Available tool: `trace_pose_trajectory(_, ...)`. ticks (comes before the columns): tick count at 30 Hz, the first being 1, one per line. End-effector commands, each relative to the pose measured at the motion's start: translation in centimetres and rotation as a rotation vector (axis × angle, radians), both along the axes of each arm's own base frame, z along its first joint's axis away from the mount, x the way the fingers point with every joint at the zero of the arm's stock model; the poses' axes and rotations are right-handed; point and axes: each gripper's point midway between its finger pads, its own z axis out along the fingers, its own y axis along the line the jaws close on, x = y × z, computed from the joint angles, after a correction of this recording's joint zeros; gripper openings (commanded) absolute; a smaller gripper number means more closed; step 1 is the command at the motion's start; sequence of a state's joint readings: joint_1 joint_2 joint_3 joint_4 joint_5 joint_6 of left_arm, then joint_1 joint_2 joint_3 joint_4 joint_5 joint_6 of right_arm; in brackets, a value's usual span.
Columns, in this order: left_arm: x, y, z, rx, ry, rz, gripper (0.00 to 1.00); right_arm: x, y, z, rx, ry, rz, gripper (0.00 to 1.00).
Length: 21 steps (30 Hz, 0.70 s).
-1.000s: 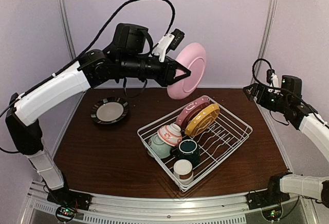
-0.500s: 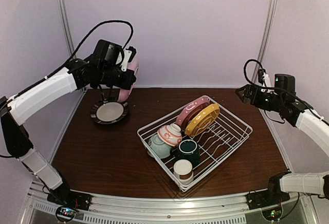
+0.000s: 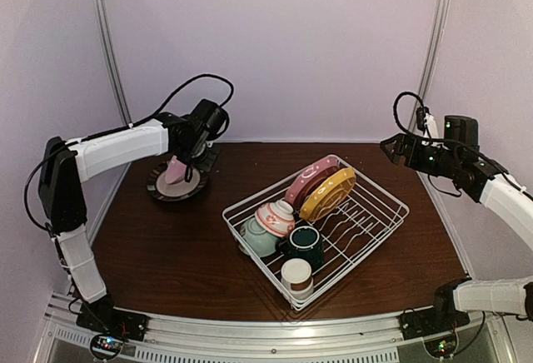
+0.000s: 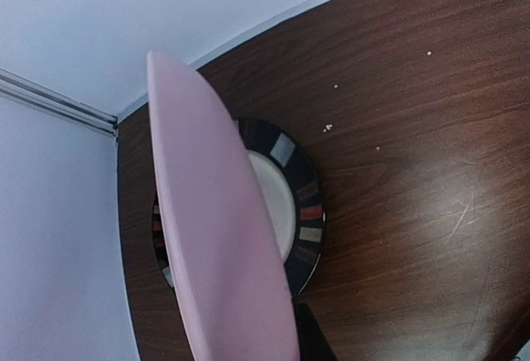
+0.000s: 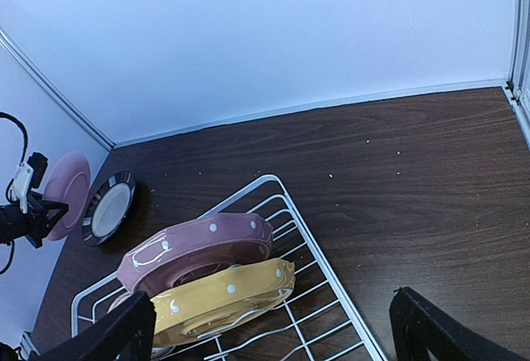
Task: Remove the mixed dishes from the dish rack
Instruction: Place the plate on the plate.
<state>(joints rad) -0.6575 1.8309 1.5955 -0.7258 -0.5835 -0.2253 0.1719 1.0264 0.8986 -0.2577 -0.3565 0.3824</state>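
The black-rimmed plate (image 3: 190, 186) lies flat and empty. Next, my left gripper will lower the tilted pink plate onto it and release the pink plate there.
My left gripper (image 3: 181, 165) is shut on a plain pink plate (image 3: 174, 171), held tilted on edge right over a black-rimmed plate (image 3: 190, 186) at the far left. In the left wrist view the pink plate (image 4: 219, 237) covers most of the black-rimmed plate (image 4: 302, 204). The white dish rack (image 3: 372, 242) holds a pink dotted plate (image 3: 310, 178), a yellow plate (image 3: 327, 192), a red-and-white bowl (image 3: 275, 217), a pale green bowl (image 3: 256, 238), a dark green mug (image 3: 304, 245) and a white-and-brown cup (image 3: 296, 277). My right gripper (image 3: 391, 148) is open and empty, in the air beyond the rack's far right corner. No black utensil shows.
The right wrist view looks down on the rack's far corner (image 5: 323, 258) with the pink dotted plate (image 5: 199, 245) and yellow plate (image 5: 224, 295). Grey walls stand close behind and at both sides. Dark wood table (image 3: 166, 255) lies left of the rack.
My left arm has carried the pink plate from high above the rack to the left and down to just above the black-rimmed plate. My right gripper has drifted slightly left.
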Motion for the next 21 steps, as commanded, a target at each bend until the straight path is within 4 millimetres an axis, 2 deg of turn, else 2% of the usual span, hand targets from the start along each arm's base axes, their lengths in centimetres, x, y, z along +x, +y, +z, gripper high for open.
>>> trace_pose_trajectory(1,1.7,2.0,0.7,0.115,-0.048,0.064,0.0,-0.5,-0.4,0.5,-0.035,-0.014,-0.015,1.0)
trace_pose_trajectory(9,3.4,4.7,-3.3,0.153,0.037,0.105,0.0,-0.3,-0.2,0.7,-0.019,-0.02,-0.01,1.0)
trace_pose_trajectory(21,5.3,4.9,-7.7,0.184,0.091,0.104,0.02,-0.1,0.0,0.8,-0.01,-0.02,0.0,1.0)
